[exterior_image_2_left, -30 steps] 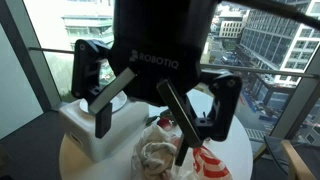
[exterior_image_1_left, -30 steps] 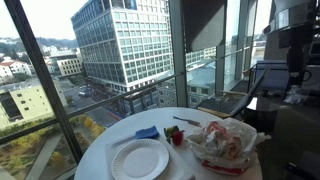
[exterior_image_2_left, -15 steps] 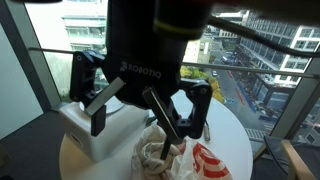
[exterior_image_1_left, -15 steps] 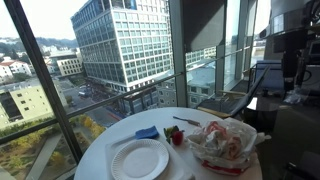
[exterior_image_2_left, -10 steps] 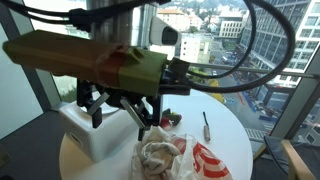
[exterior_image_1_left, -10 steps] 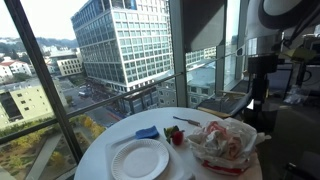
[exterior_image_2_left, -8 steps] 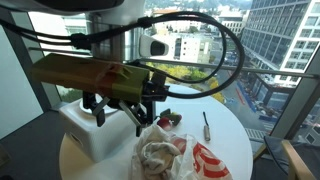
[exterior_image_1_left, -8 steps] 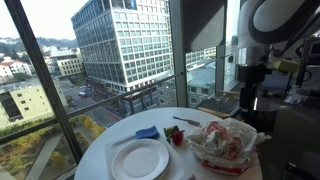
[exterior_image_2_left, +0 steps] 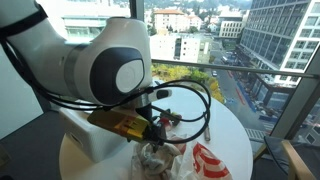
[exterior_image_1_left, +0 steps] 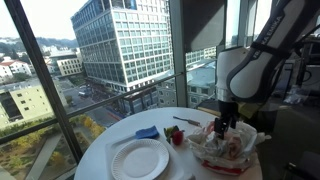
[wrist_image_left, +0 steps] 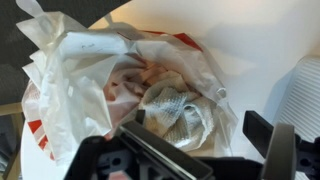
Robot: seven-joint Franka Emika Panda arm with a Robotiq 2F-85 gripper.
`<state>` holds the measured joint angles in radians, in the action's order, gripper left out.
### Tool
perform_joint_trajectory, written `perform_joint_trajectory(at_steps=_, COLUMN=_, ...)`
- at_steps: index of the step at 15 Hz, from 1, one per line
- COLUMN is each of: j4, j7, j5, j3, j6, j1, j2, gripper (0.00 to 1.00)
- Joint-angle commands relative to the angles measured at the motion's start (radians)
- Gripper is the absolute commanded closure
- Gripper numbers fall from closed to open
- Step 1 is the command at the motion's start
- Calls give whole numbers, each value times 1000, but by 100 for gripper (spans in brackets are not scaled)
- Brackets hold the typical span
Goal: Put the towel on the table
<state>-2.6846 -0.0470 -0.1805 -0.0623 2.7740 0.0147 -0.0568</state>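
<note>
My gripper goes down and slightly outward onto the bunched folds of the towel (wrist_image_left: 172, 108) next.
The towel (wrist_image_left: 172, 108) is a crumpled grey-white waffle cloth lying inside an open plastic bag (wrist_image_left: 90, 70) with red print. The bag sits on the round white table (exterior_image_1_left: 120, 135), also seen in an exterior view (exterior_image_2_left: 225, 130) and in the wrist view (wrist_image_left: 250, 40). My gripper (wrist_image_left: 205, 135) is open, just above the bag, with one finger on each side of the towel. In both exterior views the gripper (exterior_image_1_left: 222, 128) (exterior_image_2_left: 158, 137) hangs low over the bag (exterior_image_1_left: 228, 148) (exterior_image_2_left: 170, 158). The towel itself is hard to make out there.
A white dinner plate (exterior_image_1_left: 140, 158) lies at the table's near side. A blue item (exterior_image_1_left: 148, 132), a red item (exterior_image_1_left: 177, 136) and a piece of cutlery (exterior_image_1_left: 185, 120) lie mid-table. A white box (exterior_image_2_left: 85, 135) stands beside the bag. Windows surround the table.
The arm has come down from high above the table and swung over the bag. The gripper now hangs open just above the towel. The bag and towel have not moved.
</note>
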Motion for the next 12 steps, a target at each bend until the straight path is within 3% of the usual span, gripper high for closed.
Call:
perform_joint_trajectory(at_steps=1, j4=115, j7=-147, j5=-67, j3=-32, j6=55, j1=-8, j2=-195, gripper=0)
perform_joint_trajectory(at_steps=9, j4=316, j7=-290, j5=-4, j3=-127, j6=134, j1=-133, j2=-404, gripper=0)
perform_joint_trajectory(at_steps=10, j4=330, j7=-301, j5=5, j3=-137, j6=123, j1=-142, j2=-428, gripper=9)
perform_joint_trajectory(at_steps=11, j4=337, j7=-309, j5=10, j3=-148, j6=122, j1=-153, j2=-443, gripper=26)
perform_joint_trajectory(at_steps=12, j4=333, j7=-300, j5=27, j3=-141, j6=117, j1=-151, j2=-449, gripper=34)
